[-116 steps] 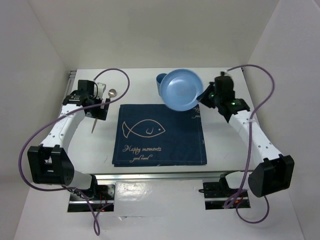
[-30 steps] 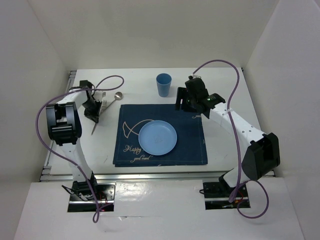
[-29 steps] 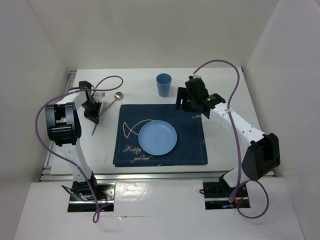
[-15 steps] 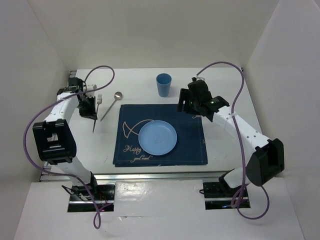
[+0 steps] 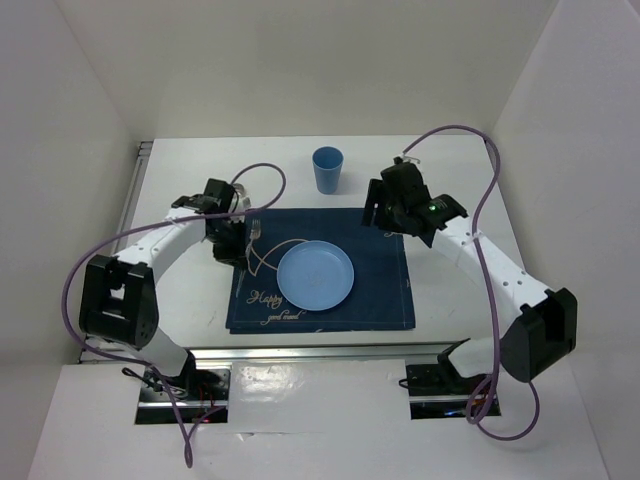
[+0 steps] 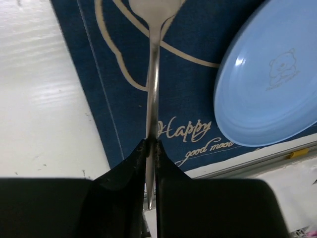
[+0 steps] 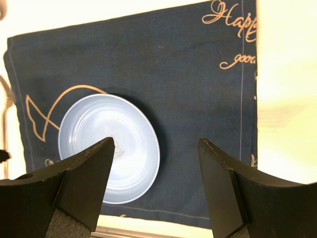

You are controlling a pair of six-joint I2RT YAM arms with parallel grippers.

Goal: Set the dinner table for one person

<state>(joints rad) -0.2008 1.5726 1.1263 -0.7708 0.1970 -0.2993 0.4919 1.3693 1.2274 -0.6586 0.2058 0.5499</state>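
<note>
Bare placemat (image 6: 184, 90) shows between the held fork and the plate, so the robot's left gripper will shift toward the plate and lower the fork beside it.
On the white dinner table (image 5: 455, 290) lies a dark blue fish-print placemat (image 5: 375, 285), and a light blue plate (image 5: 315, 275) rests on its middle. My left gripper (image 5: 240, 243) is shut on a metal fork (image 5: 256, 229) over the mat's left edge. In the left wrist view the fork's handle (image 6: 152, 89) runs up from the closed gripper (image 6: 152, 145), with the plate (image 6: 270, 84) to its right. My right gripper (image 5: 388, 212) hangs open and empty above the mat's far right corner. The right wrist view shows this gripper (image 7: 156, 144) looking down on the plate (image 7: 106, 148).
A blue cup (image 5: 327, 169) stands upright on the table behind the placemat. White walls close in the table on three sides, and a metal rail (image 5: 300, 352) runs along the near edge. Purple cables loop above both arms.
My left gripper has carried the fork right, from the bare table left of the placemat to over the mat's left edge. The right arm lowered the plate onto the mat and let it go.
</note>
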